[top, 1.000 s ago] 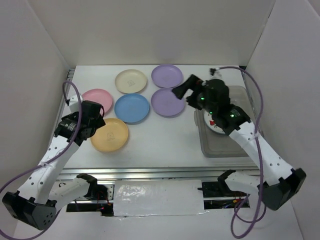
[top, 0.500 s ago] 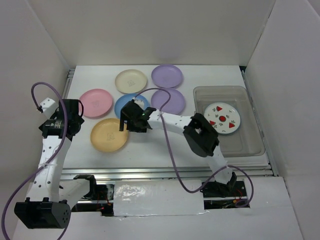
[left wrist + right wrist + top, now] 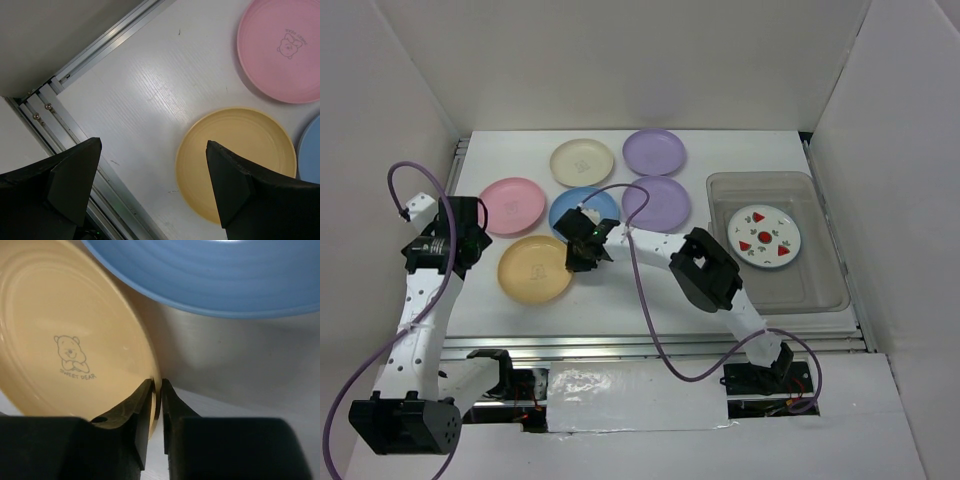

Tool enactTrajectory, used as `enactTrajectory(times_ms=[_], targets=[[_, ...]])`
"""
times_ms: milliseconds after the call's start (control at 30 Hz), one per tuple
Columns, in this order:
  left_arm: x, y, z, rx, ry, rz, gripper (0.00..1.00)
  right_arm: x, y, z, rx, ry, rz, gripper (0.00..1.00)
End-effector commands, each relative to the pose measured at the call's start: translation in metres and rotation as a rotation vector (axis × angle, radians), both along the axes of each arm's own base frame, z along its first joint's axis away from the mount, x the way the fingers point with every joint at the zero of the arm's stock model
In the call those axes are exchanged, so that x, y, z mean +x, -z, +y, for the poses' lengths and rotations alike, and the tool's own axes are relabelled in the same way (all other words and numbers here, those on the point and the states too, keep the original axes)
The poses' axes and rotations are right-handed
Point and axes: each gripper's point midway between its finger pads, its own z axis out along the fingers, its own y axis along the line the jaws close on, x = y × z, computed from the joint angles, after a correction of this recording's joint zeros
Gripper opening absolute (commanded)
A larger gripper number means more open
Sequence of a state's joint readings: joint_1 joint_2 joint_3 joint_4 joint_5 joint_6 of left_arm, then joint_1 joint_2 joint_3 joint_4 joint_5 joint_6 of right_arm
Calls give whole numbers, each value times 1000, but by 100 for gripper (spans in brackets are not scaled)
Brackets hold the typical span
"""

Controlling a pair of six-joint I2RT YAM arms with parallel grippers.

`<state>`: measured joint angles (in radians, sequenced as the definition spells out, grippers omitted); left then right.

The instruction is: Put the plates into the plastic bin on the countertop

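Note:
Next I will bring my left gripper down to the pink plate's rim facing the side bar, where empty surface leaves room for a finger.
The yellow-orange plate (image 3: 533, 270) lies at the front left of the countertop (image 3: 650, 295). My right gripper (image 3: 582, 252) is shut on its right rim; in the right wrist view the jaws (image 3: 156, 390) pinch the rim of that plate (image 3: 65, 340), next to the blue plate (image 3: 225, 270). My left gripper (image 3: 472, 240) hangs open left of the plate, its fingers (image 3: 80, 175) wide apart over bare surface. Pink (image 3: 515, 204), cream (image 3: 582, 161), blue (image 3: 572, 210) and two lilac plates (image 3: 654, 151) (image 3: 662, 204) lie behind. The strawberry plate (image 3: 764, 236) sits in the plastic bin (image 3: 825, 290).
A metal rail (image 3: 650, 345) runs along the near edge and another down the left side (image 3: 75, 70). White walls enclose the surface. A purple cable (image 3: 640, 290) loops from the right arm across the front.
My right arm swung from above the bin to the yellow-orange plate and its jaws closed on the rim, nudging the plate slightly left. The left arm shifted left at the same height and has since barely moved.

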<state>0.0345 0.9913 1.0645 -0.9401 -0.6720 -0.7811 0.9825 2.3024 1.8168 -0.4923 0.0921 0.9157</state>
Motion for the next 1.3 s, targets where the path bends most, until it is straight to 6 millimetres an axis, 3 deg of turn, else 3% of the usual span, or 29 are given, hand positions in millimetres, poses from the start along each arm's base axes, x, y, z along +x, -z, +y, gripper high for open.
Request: enactTrajectory(times_ms=[0,33,67,100,133,167,200,267,300,333,367,400,433,467,500,533,567,600,633,667,733,767,867,967,1067,1133,1200,1233,1267], targets=[[2,-6,3,8,2,-30,99,-13,-4,-3,-13,-9,-2,17],[2,-6,3,8,2,-30,99,-15,-7,-2,-7,-10,0,4],[1,-7,3,7,-3,-36,99,-17,-12,-1,0,-8,-6,0],[0,-9,4,14,-13,-39,99,-23,-33,4,37,-24,-31,0],[-4,-11,5,16,-22,-42,99,-29,-35,2,40,-31,-37,0],[-6,-13,7,16,-43,-57,99,-29,-51,6,86,-35,-64,0],[-9,-17,9,29,-59,-68,99,-30,-85,5,143,-37,-97,0],[-16,-23,11,37,-81,-111,99,-32,-108,-7,177,-28,-119,0],[-18,-26,12,44,-83,-131,99,-28,-144,-20,218,0,-165,0],[-19,-30,11,41,-73,-156,99,-29,-143,-38,202,22,-162,0],[-17,-30,10,41,-61,-163,99,-14,-150,-62,198,82,-167,0],[-17,-30,9,39,-55,-164,99,-8,-179,-86,238,131,-210,0],[-15,-29,8,33,-49,-157,99,7,-159,-125,192,209,-188,0],[-13,-28,8,29,-44,-153,99,9,-183,-150,238,251,-220,0],[-11,-25,7,25,-38,-138,99,6,-163,-180,205,291,-194,0],[-7,-22,2,6,-6,-127,99,24,-160,-221,194,391,-200,0],[-1,-22,-1,-2,18,-129,99,24,-183,-249,247,440,-250,0],[4,-22,-4,-13,47,-135,99,17,-159,-277,232,475,-209,0],[11,-18,-15,-39,127,-121,99,20,-157,-301,237,516,-223,0],[20,-22,-20,-52,166,-149,99,29,-168,-352,251,633,-272,0],[28,-22,-31,-107,209,-148,99,19,-148,-393,204,696,-246,0],[34,-19,-35,-128,223,-136,99,20,-143,-430,180,795,-251,0],[46,-13,-46,-191,262,-132,99,11,-118,-487,97,942,-202,0],[57,-4,-52,-228,282,-127,99,-4,-84,-526,71,1065,-136,0],[71,14,-55,-282,283,-100,99,-10,-66,-538,126,1106,-120,0],[80,23,-50,-325,250,-94,99,-11,-65,-550,135,1141,-141,0],[87,46,-52,-419,217,-68,99,-12,-63,-556,127,1160,-146,0],[93,50,-43,-443,183,-85,99,-12,-62,-557,124,1162,-141,0],[98,63,-40,-475,157,-71,99,-10,-64,-554,145,1142,-143,15]])
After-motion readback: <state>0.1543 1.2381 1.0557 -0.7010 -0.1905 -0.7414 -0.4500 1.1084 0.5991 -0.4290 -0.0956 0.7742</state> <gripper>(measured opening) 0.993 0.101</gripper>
